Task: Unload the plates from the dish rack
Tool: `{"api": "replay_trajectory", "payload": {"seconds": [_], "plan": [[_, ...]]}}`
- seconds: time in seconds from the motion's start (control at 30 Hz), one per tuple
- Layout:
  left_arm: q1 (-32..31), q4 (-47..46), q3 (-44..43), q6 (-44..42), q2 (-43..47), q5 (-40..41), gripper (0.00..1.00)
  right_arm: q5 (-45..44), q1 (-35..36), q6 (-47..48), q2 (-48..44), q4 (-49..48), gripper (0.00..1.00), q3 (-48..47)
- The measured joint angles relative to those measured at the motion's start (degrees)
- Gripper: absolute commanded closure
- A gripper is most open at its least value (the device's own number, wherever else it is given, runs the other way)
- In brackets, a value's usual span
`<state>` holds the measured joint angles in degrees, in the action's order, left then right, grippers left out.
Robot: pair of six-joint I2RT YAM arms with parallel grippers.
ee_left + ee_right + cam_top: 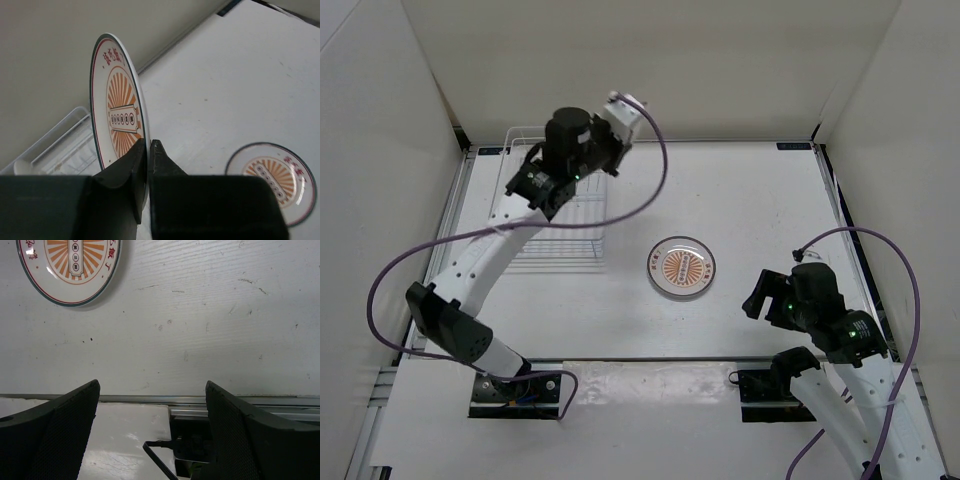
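Note:
I will next swing the held plate back and down with my left gripper, onto the plate that lies flat on the tabletop beside the rack (560,235).
My left gripper (149,145) is shut on the lower rim of a plate (115,110), which stands upright on edge with its orange sunburst face to the left. In the top view the left gripper (533,188) hangs over the dish rack (560,235), a white wire basket at the far left, and the arm hides the held plate. A second plate (681,267) lies flat on the table to the right of the rack; the same plate (272,180) (70,265) shows in both wrist views. Near the front right, my right gripper (765,297) (152,385) stands open and holds nothing.
White walls enclose the table on three sides. The rack's clear corner (65,145) lies below and left of the held plate. A metal rail (200,399) marks the table's near edge under the right gripper. Purple cables (650,190) loop from both arms.

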<state>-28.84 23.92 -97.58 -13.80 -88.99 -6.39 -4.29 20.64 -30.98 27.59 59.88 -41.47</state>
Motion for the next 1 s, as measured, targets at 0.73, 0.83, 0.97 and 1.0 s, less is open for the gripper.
{"api": "replay_trajectory", "payload": {"seconds": [0.73, 0.83, 0.97, 1.0], "plan": [[-40.4, -22.4, 36.0, -27.5, -12.6, 28.6, 1.00, -6.1, 0.0, -0.4, -1.9, 4.3, 0.10, -5.7], [-41.4, -23.1, 35.0, -27.3, -14.6, 30.7, 0.95, -7.0, 0.0, -0.4, -2.6, 5.2, 0.10, -5.7], [-42.7, -22.8, 33.4, -25.6, -16.4, 32.1, 0.89, -8.1, 0.0, -0.4, -2.9, 6.4, 0.10, -6.0], [-43.1, -22.8, 33.0, -25.1, -16.7, 32.3, 0.86, -8.3, 0.0, -0.4, -2.9, 6.5, 0.10, -6.0]]}}
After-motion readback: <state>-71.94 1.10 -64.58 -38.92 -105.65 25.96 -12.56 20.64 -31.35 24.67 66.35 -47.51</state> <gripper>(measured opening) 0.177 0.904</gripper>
